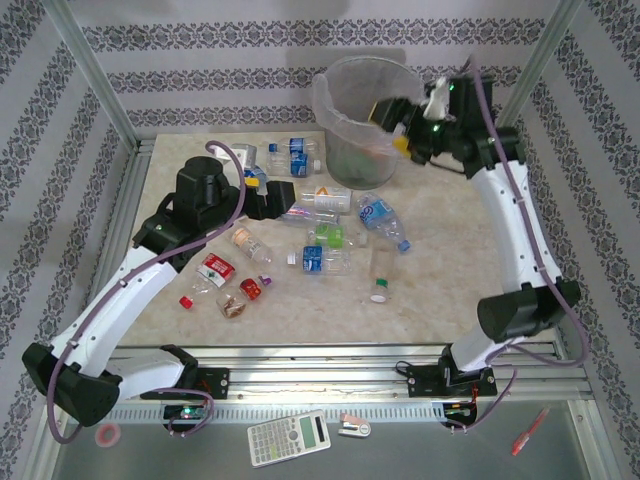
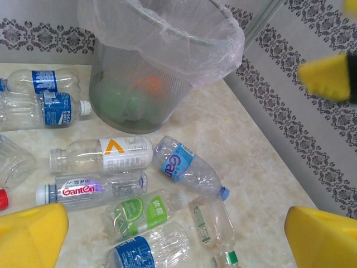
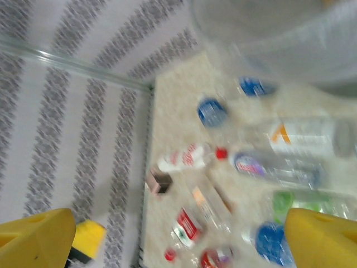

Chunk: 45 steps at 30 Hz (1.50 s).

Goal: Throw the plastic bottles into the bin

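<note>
The table is bare to the right of the green-capped clear bottle. I need to move my right gripper back from the bin's rim and down over the bottle's body (image 1: 381, 267) to close.
Several plastic bottles lie scattered on the beige table, among them a blue-labelled one (image 1: 383, 220), a green-labelled one (image 1: 330, 237) and a red-labelled one (image 1: 212, 272). The bin (image 1: 365, 110), grey mesh with a clear bag, stands at the back. My right gripper (image 1: 395, 125) hangs open and empty at the bin's right rim. My left gripper (image 1: 290, 200) hovers open over the bottles left of the middle. In the left wrist view the left gripper (image 2: 178, 245) is above the green-labelled bottle (image 2: 142, 215), with the bin (image 2: 150, 72) beyond. The right wrist view is blurred; the right gripper (image 3: 178, 245) holds nothing.
A small brownish box (image 1: 232, 306) lies among the left bottles. Metal frame posts stand at the back corners and patterned walls close three sides. In front of the rail lie a calculator (image 1: 288, 438) and a red pen (image 1: 528, 432). Bare table stretches on the right.
</note>
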Available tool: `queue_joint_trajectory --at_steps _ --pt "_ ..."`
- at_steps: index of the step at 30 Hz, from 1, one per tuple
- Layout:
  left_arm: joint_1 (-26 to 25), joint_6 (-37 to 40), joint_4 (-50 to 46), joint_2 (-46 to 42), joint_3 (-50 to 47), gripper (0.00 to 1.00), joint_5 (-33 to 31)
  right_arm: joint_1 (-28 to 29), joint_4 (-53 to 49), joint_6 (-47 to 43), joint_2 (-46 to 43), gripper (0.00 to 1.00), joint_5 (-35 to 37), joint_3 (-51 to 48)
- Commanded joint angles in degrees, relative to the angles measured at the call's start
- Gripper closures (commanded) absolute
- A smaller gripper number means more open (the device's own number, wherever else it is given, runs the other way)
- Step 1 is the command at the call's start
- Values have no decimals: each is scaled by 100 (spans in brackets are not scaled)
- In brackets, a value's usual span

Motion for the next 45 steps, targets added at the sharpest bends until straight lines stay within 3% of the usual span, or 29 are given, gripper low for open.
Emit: queue_joint_trajectory --at_steps 1,7,15,33,45 --pt "-73 -20 -103 -132 -85 0 -73 141 -395 -472 -545 5 448 -1367" --pt "-65 -70 13 -85 -161 0 -26 616 -675 -620 -975 8 915 -2922" --pt "-64 -81 21 14 -152 0 52 986 -509 -659 -728 12 1545 -3870" --pt "-77 3 -195 -157 -148 0 -112 1278 -429 -1123 921 24 2605 -3623" --pt "-64 29 -181 -99 -117 0 -162 1287 -228 -1103 1377 31 2677 -3551"
